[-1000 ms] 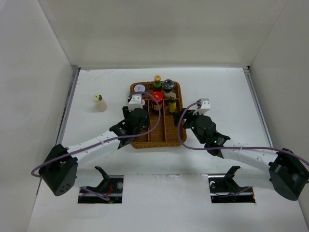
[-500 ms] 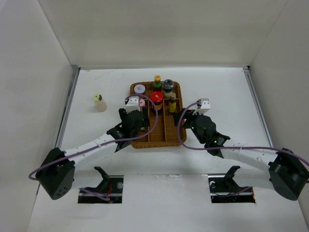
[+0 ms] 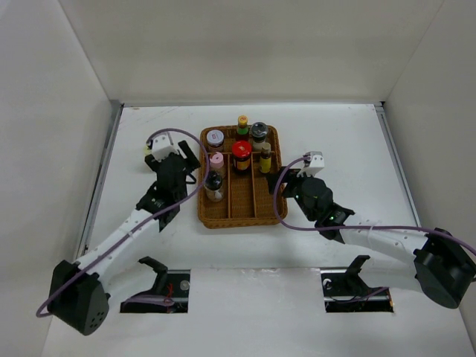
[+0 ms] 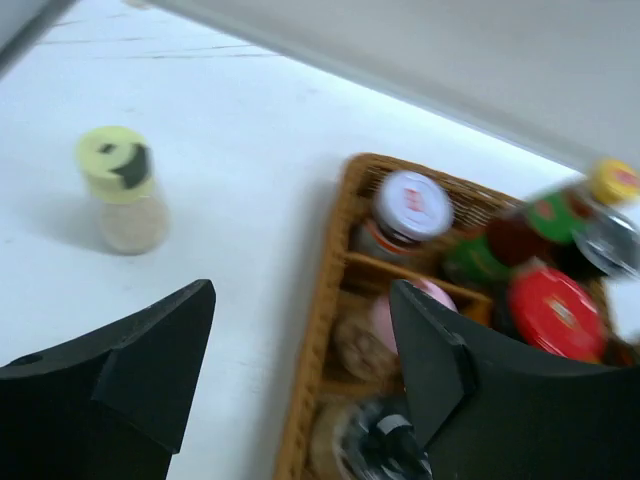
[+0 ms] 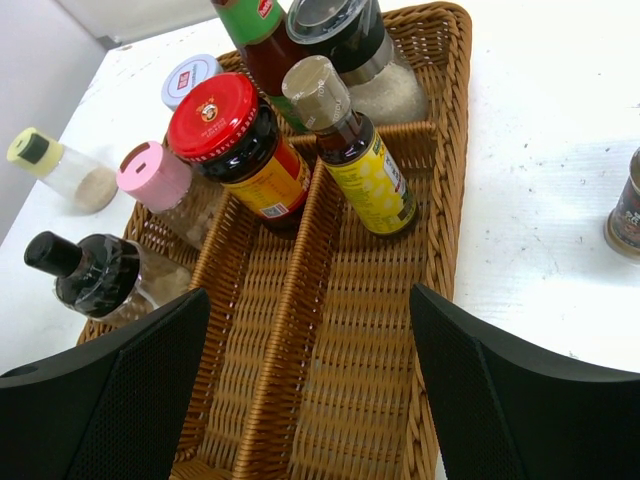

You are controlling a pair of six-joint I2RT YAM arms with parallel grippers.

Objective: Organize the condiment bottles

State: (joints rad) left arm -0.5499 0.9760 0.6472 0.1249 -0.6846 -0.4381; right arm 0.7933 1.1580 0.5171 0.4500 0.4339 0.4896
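The yellow-capped shaker stands outside the tray, so my left gripper goes down, away from it, left in the top view, onto the shaker's cap [image 3: 148, 149] [image 4: 114, 161] next.
The wicker tray [image 3: 262, 212] holds several bottles: white-capped jar [image 3: 215, 137], yellow-capped green-label bottle [image 3: 242, 123], grey-capped jar [image 3: 259, 132], red-capped jar [image 3: 241, 149], tan-capped yellow-label bottle [image 3: 265, 157], pink-capped shaker [image 3: 216, 160] and black-capped bottle [image 3: 213, 183]. A yellow-capped shaker [image 4: 120, 188] stands on the table left of the tray, mostly hidden by my left arm in the top view. My left gripper [image 4: 300, 300] is open and empty, between that shaker and the tray's left edge. My right gripper [image 5: 310, 300] is open and empty over the tray's near right part.
A dark-labelled jar [image 5: 628, 205] stands on the table just right of the tray, cut by the frame edge. White walls close the table on three sides. The tray's near halves of the middle and right compartments [image 5: 380, 330] hold nothing.
My left arm has swung left off the tray towards the yellow-capped shaker. The pink-capped and black-capped bottles now show in the tray's left compartment. The right arm has not moved.
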